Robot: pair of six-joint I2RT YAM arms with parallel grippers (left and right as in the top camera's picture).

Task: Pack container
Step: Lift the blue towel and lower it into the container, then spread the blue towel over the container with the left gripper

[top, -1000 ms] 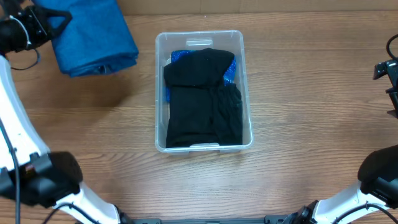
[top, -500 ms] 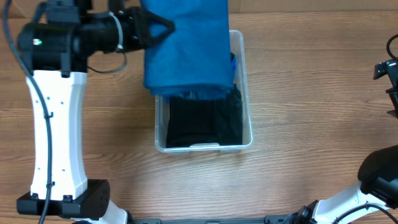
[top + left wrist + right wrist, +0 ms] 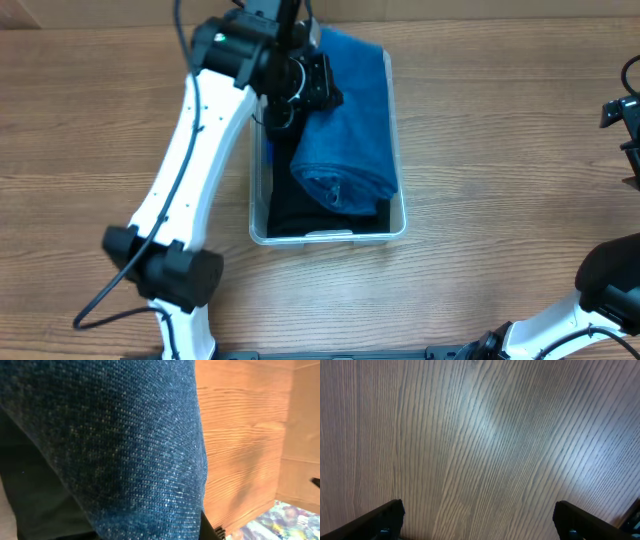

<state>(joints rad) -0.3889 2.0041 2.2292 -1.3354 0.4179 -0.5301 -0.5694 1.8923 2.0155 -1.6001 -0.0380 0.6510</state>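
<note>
My left gripper needs to lower the denim garment's edge down and to the left in the overhead view, over uncovered black clothing [image 3: 37, 485]. Then it should release the garment's edge.
The clear plastic container [image 3: 399, 225] sits mid-table with black clothing [image 3: 290, 215] lying in it. A folded blue denim garment [image 3: 350, 120] lies on top of the black clothing, along the container's right side. My left gripper [image 3: 318, 82] is over the container's far left part, shut on the blue garment's edge. The denim fills the left wrist view [image 3: 115, 440]. My right gripper [image 3: 477, 520] is open and empty over bare wood, at the table's right edge in the overhead view [image 3: 625, 110].
The wooden table [image 3: 500, 150] surrounds the container. My left arm [image 3: 190, 170] reaches across the table's left half from its base at the front.
My left arm has carried the blue garment from the far left of the table to the container and lowered it onto the black clothing. The right arm has not moved.
</note>
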